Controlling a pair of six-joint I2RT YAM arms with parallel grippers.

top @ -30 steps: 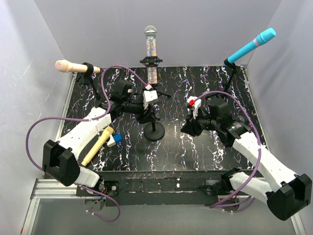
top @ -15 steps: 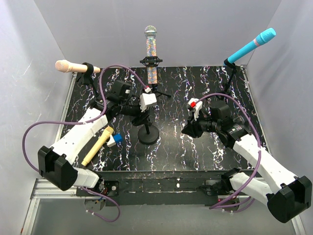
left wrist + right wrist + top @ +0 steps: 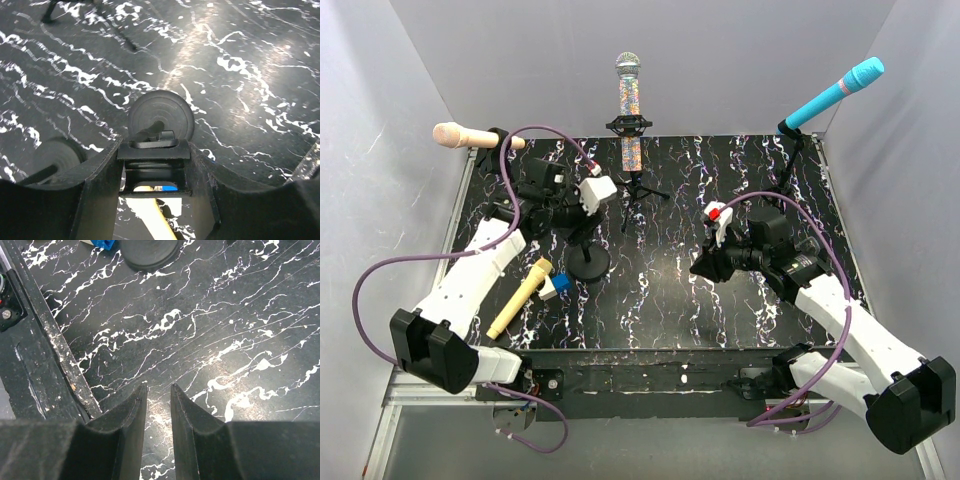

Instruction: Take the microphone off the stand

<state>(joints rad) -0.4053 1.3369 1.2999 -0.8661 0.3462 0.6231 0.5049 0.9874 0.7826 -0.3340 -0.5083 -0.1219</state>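
My left gripper moves outward next and takes the black stand toward the open table (image 3: 574, 168) (image 3: 65, 86) between the beige and sparkly microphones, since the yellow microphone already lies apart.
A yellow microphone (image 3: 520, 298) lies flat on the black marbled table (image 3: 670, 300) at the left, apart from any stand. My left gripper (image 3: 576, 226) is shut on the clip (image 3: 154, 149) of a short black stand, whose round base (image 3: 588, 262) hangs above the table just right of the microphone. In the left wrist view the base (image 3: 161, 116) shows beyond the clip, and the yellow microphone (image 3: 157, 215) shows through the gap below it. My right gripper (image 3: 703, 262) hovers over the right half of the table. Its jaws stand a narrow gap apart with nothing between them (image 3: 158, 390).
A blue block (image 3: 560, 283) lies beside the yellow microphone's head. Three other microphones stand in holders along the back: a beige one (image 3: 460, 136) at left, a sparkly one (image 3: 629, 100) in the middle, a cyan one (image 3: 835, 92) at right. White walls enclose the table.
My left arm has carried the black stand leftwards, from the table's middle to beside the yellow microphone. The right arm has hardly moved.
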